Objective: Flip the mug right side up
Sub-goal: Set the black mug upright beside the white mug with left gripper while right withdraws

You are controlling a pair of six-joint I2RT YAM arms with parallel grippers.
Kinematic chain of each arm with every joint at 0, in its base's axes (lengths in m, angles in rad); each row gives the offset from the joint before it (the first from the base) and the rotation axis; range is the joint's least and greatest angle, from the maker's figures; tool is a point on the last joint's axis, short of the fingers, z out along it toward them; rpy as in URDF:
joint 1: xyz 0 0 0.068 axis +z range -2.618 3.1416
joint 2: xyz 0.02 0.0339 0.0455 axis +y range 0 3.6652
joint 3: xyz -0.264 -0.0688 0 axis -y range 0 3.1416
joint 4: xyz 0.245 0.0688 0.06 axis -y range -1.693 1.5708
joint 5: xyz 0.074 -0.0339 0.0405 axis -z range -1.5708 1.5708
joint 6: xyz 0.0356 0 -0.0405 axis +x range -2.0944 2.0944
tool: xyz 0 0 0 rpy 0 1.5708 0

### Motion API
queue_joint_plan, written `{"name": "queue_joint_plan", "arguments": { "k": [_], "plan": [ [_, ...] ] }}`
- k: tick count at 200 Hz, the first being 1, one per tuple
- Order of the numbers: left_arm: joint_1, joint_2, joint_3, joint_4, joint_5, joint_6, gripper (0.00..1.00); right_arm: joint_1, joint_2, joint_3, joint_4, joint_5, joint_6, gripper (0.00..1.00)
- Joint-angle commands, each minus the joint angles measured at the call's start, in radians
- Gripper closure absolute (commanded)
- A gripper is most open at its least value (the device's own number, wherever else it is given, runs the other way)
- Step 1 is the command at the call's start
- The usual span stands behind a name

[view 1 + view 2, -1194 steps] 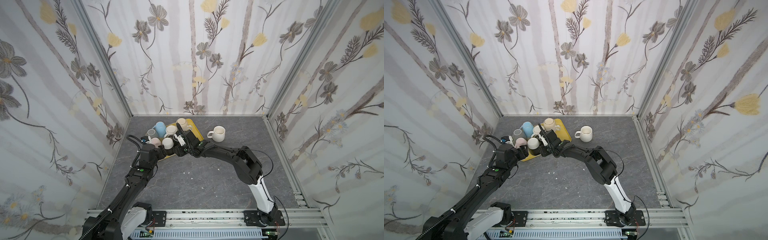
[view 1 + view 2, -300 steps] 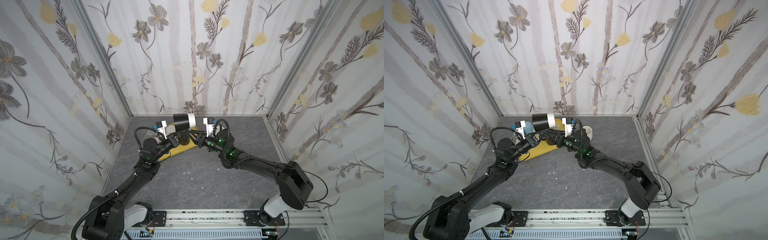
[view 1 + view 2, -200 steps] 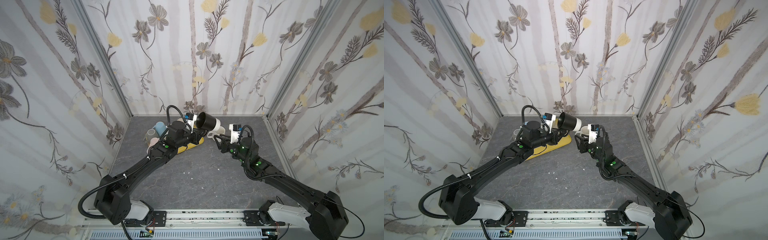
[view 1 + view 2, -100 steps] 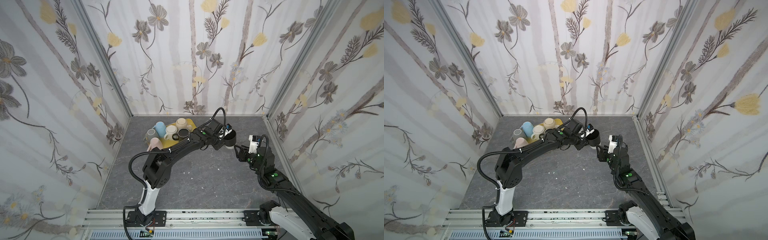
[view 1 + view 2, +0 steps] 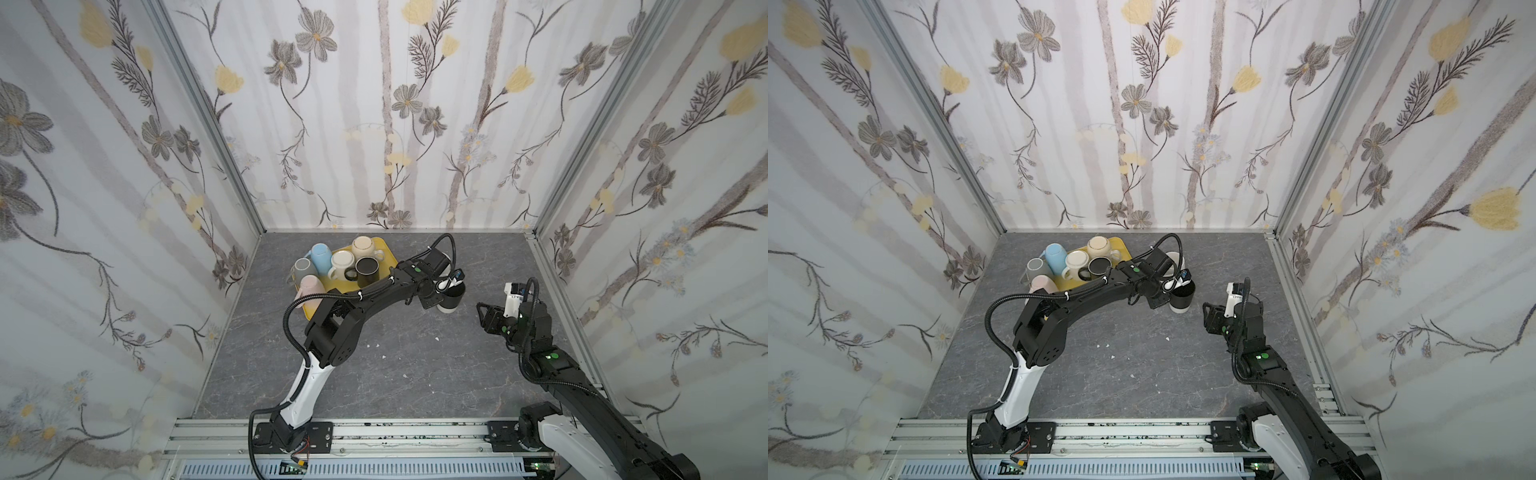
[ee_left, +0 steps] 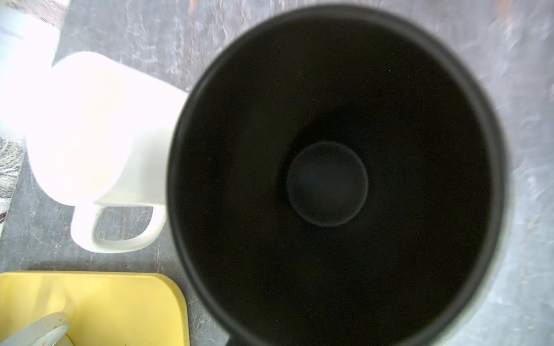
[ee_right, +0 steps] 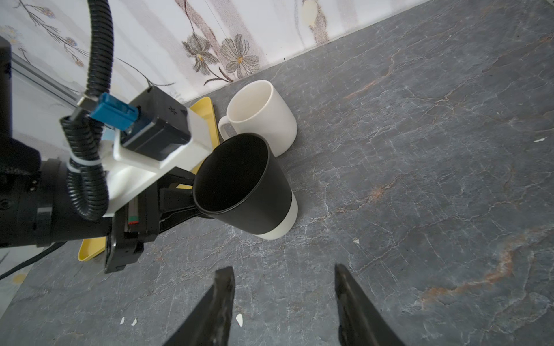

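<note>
My left gripper lowers the tilted black mug level onto the tabletop close beside the white mug and releases it next, because the black mug's opening already faces up.
The mug (image 5: 451, 297) (image 5: 1181, 298) is black with a white base. It stands mouth up, slightly tilted, on the grey table right of the yellow tray (image 5: 384, 251). My left gripper (image 5: 436, 291) (image 7: 186, 197) is shut on the side of the mug (image 7: 248, 191); the handle is hidden there. In the left wrist view the mug's dark inside (image 6: 329, 179) fills the frame and the gripper itself is hidden. To the right of the mug my right gripper (image 5: 484, 318) (image 7: 281, 269) is open and empty, a short way off.
An upright white mug (image 7: 260, 116) (image 6: 99, 128) stands just behind the black one, partly hidden by my left arm in both top views. The tray holds several mugs: blue (image 5: 321, 254), grey (image 5: 302, 268), pink (image 5: 311, 286), cream (image 5: 343, 264), beige (image 5: 363, 247) and black (image 5: 368, 268).
My left arm carried the mug from above the tray to the right, turned it mouth up and lowered it to the table. My right arm drew back to the right.
</note>
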Motion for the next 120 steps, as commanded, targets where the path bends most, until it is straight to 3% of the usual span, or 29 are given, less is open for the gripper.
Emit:
{"name": "queue_joint_plan", "arguments": {
  "k": [1,120],
  "plan": [
    [0.011,0.002,-0.012,0.041,0.000,0.093,1.00,-0.007,0.015,-0.002,0.021,-0.023,-0.014,0.47],
    [0.075,0.039,-0.032,0.147,-0.021,0.201,1.00,-0.024,0.070,-0.007,0.058,-0.044,-0.014,0.47]
  ]
}}
